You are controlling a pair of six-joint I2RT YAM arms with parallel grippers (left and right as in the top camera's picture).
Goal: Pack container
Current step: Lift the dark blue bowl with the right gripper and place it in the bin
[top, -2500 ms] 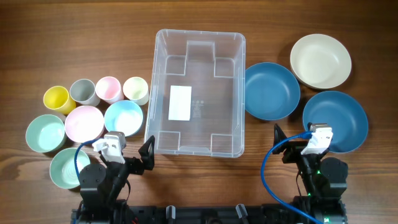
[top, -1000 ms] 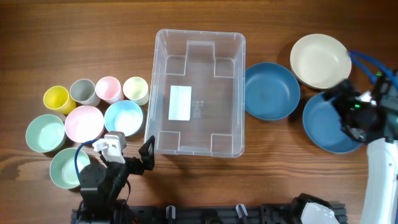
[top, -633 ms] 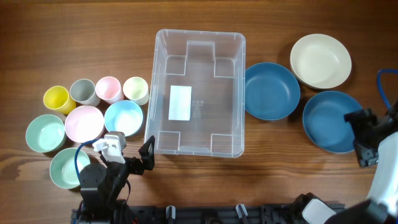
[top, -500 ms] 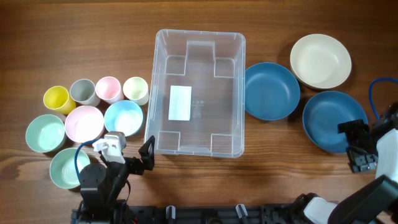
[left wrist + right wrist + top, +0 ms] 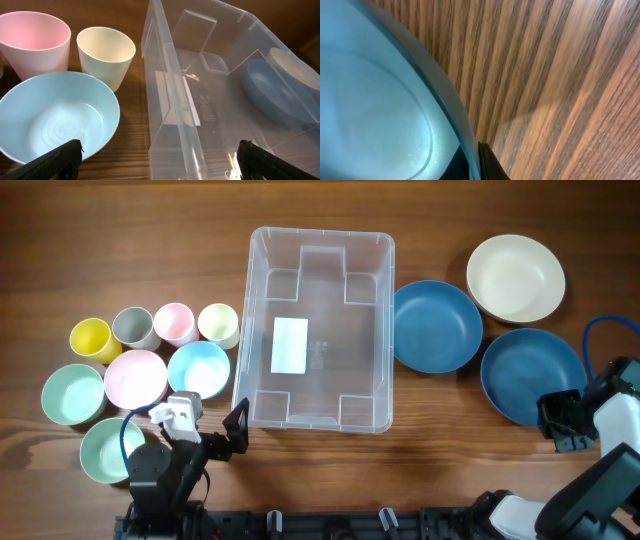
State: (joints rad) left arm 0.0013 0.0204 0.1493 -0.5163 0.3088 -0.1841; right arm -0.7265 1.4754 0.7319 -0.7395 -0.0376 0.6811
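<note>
I will next lift the bowl in my right gripper outward and to the left in the overhead view, then lower it into the middle of the container, which is empty.
The clear container stands mid-table with only its white label inside; the left wrist view shows it too. My right gripper is shut on the near right rim of the front dark blue bowl. In the right wrist view the rim runs between the two black fingers. My left gripper is open and holds nothing, at the container's near left corner, with its fingertips at the frame's bottom corners.
A second dark blue bowl and a cream bowl lie right of the container. Left of it stand several small cups and pastel bowls, with a light blue bowl nearest my left gripper.
My right gripper came down from the right to the front blue bowl's near rim and shut on it. The bowl shifted slightly left. The left arm has not moved.
</note>
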